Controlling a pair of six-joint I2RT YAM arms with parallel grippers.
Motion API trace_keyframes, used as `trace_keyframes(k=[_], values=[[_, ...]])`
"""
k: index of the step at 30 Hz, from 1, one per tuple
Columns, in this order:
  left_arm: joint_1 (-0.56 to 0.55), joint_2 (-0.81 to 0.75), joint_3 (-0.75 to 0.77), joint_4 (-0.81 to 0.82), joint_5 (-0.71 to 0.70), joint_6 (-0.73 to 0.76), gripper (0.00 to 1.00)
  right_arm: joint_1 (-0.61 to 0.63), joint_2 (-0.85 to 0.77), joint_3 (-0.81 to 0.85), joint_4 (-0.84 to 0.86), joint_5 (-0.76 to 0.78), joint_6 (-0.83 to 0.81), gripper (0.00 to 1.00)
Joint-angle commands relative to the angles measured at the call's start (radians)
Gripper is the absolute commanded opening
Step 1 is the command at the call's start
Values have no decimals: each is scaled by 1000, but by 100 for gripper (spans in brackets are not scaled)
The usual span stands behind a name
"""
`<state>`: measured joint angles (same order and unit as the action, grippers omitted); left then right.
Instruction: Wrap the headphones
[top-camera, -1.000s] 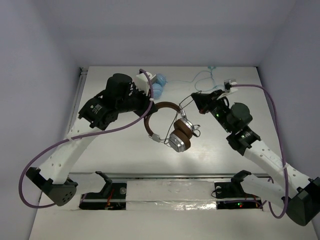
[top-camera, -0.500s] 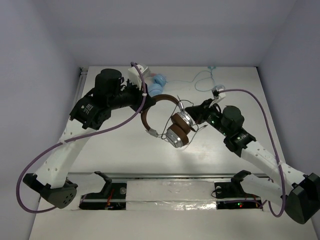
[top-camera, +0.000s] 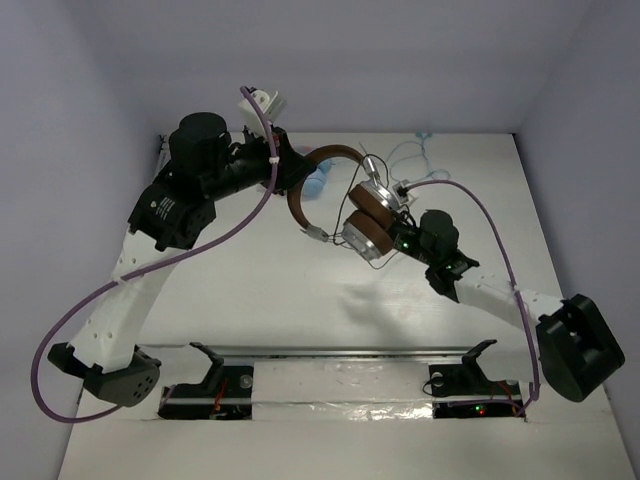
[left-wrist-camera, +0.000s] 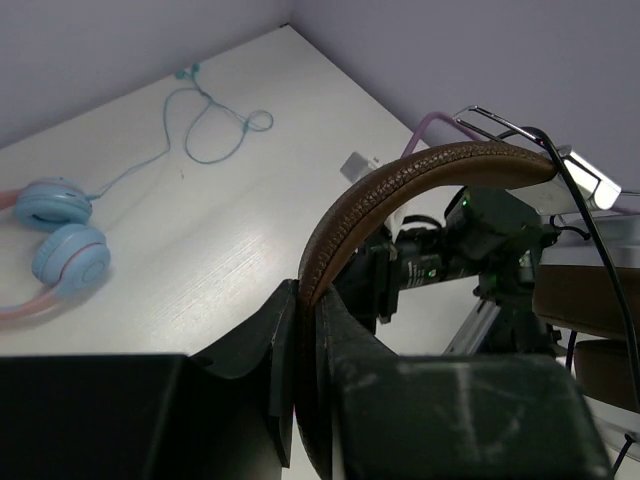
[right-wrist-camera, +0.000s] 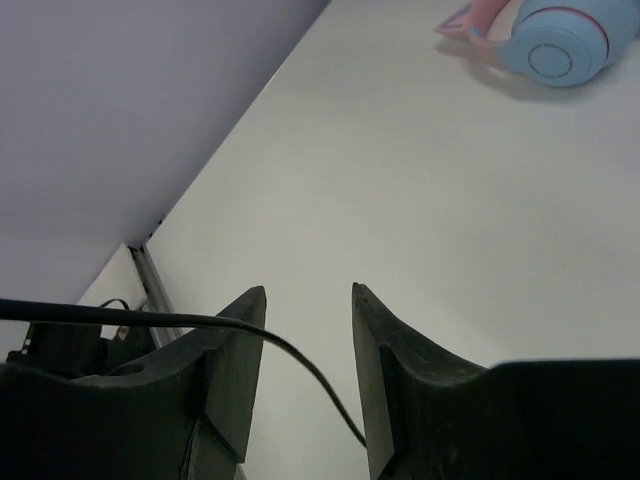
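Observation:
The thin black cable (right-wrist-camera: 290, 355) crosses the gap between my right gripper's open fingers. My right gripper will next pull back from the earcups and close there.
The headphones (top-camera: 365, 228) hang above the table, brown headband (top-camera: 325, 158) uppermost and silver earcups below. My left gripper (top-camera: 292, 182) is shut on the headband (left-wrist-camera: 430, 170), which is pinched between its fingers (left-wrist-camera: 345, 335) in the left wrist view. My right gripper (top-camera: 395, 238) sits just right of the earcups, partly hidden behind them. In the right wrist view it (right-wrist-camera: 308, 295) stands open, and the thin black cable (right-wrist-camera: 290, 355) runs loose across the gap between its fingers.
Light blue and pink headphones (left-wrist-camera: 60, 235) lie at the back of the table, mostly hidden behind the headband in the top view (top-camera: 318, 182). Their light blue cable (top-camera: 410, 150) curls toward the back edge. Metal rails (top-camera: 340, 352) run along the near edge.
The left arm has lifted the headphones up and toward the back. The right gripper has moved left under the earcups and its jaws have opened, letting go of the cable.

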<state>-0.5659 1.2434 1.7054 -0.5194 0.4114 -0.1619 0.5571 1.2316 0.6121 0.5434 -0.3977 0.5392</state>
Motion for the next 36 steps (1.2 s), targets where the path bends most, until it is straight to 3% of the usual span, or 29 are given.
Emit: trace_keyframes(k=[1, 10, 18, 30, 32, 33, 34, 36], values=[[9, 5, 85, 82, -20, -60, 0, -3, 38, 3, 154, -32, 24, 46], [9, 62, 224, 47, -169, -62, 0, -3, 74, -101, 214, -10, 68, 43], [9, 71, 145, 125, -299, -91, 0, 16, -44, -166, 28, 97, 70, 42], [29, 70, 33, 242, -287, -156, 0, 17, -69, -190, -37, 94, 62, 45], [29, 70, 31, 243, -289, -159, 0, 17, -69, -190, -39, 88, 59, 35], [38, 68, 30, 245, -296, -160, 0, 17, -72, -190, -46, 89, 58, 25], [38, 68, 27, 251, -301, -162, 0, 17, -75, -187, -59, 103, 61, 8], [38, 68, 20, 260, -330, -175, 0, 26, -87, -186, -95, 106, 61, 0]])
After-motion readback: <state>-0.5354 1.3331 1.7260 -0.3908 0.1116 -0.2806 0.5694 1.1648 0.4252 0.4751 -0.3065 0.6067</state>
